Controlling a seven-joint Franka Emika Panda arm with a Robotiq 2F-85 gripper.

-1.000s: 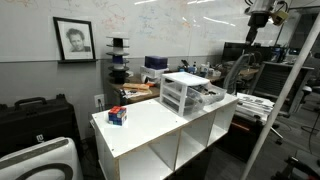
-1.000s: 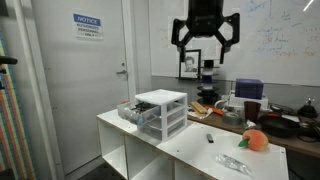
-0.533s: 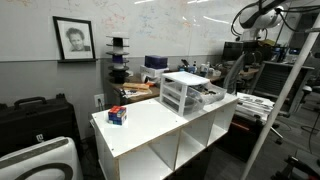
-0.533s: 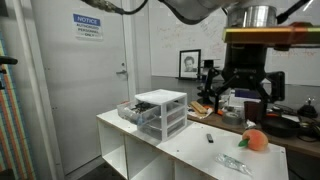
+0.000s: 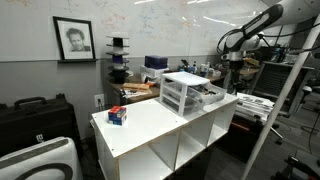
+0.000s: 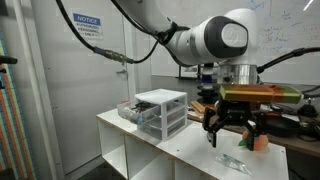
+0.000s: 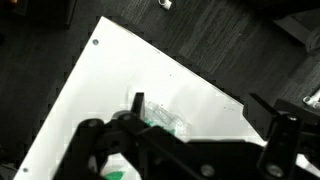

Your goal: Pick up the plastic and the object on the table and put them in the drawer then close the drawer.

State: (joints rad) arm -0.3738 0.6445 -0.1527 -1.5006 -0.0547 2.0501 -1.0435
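The small black item [image 6: 211,140] is nearer the chest than my fingers, so my open gripper should next go over it, away from the plastic, down toward the tabletop.
The white table [image 5: 150,125] with open cubbies carries a small white-framed chest [image 5: 183,92] of translucent drawers. One drawer [image 5: 210,97] stands pulled out; it also shows in an exterior view [image 6: 130,111]. A clear plastic wrapper [image 6: 235,163] with green print lies on the tabletop and shows in the wrist view [image 7: 160,121]. A small orange-red object [image 5: 117,115] sits near the table's end, partly hidden behind my gripper in an exterior view [image 6: 262,143]. My gripper [image 6: 235,126] hangs open and empty a little above the plastic; it also shows in the wrist view [image 7: 190,150].
A small black item [image 6: 209,139] lies on the tabletop between the chest and the plastic. Cluttered benches stand behind the table [image 6: 240,95]. The table's edges drop to dark floor [image 7: 60,60]. A black case [image 5: 35,115] stands by the wall.
My gripper has come down from high above the table to just over the plastic and the orange-red object. Nothing on the table has moved.
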